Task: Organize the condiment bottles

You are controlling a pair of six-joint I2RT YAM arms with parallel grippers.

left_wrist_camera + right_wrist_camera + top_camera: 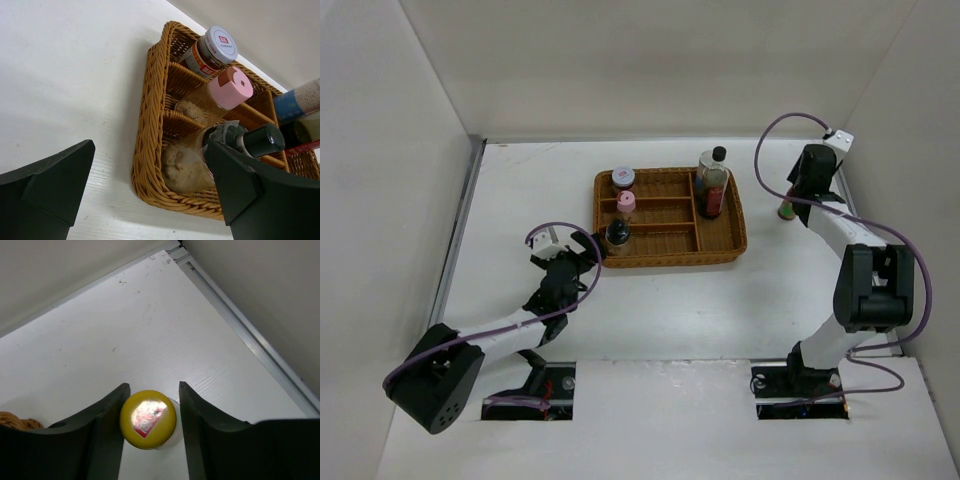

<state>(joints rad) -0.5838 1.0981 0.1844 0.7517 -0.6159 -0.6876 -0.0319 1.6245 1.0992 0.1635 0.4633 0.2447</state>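
My right gripper lifts the sauce bottle point(785, 208) to the left in the top view over the tall bottle compartment's empty near end point(722, 238) next. It then lowers and releases it.
A woven basket point(670, 260) holds several condiment bottles. In its left compartments stand a silver-lidded jar point(220, 42), a pink-lidded jar point(230, 87) and a short black-capped jar point(262, 140). The right compartment holds a tall clear black-capped bottle point(717, 168) and a blue-white bottle point(299, 97). My left gripper point(150, 145) hangs open at the basket's near left corner, holding nothing. The green bottle point(785, 208) stands on the table right of the basket. My right gripper point(152, 387) has closed on it from above, its fingers on either side of the yellow cap point(148, 419).
A metal rail point(250, 335) runs along the foot of the right wall, some way to the right of the green bottle. White walls close in the table on the left, back and right.
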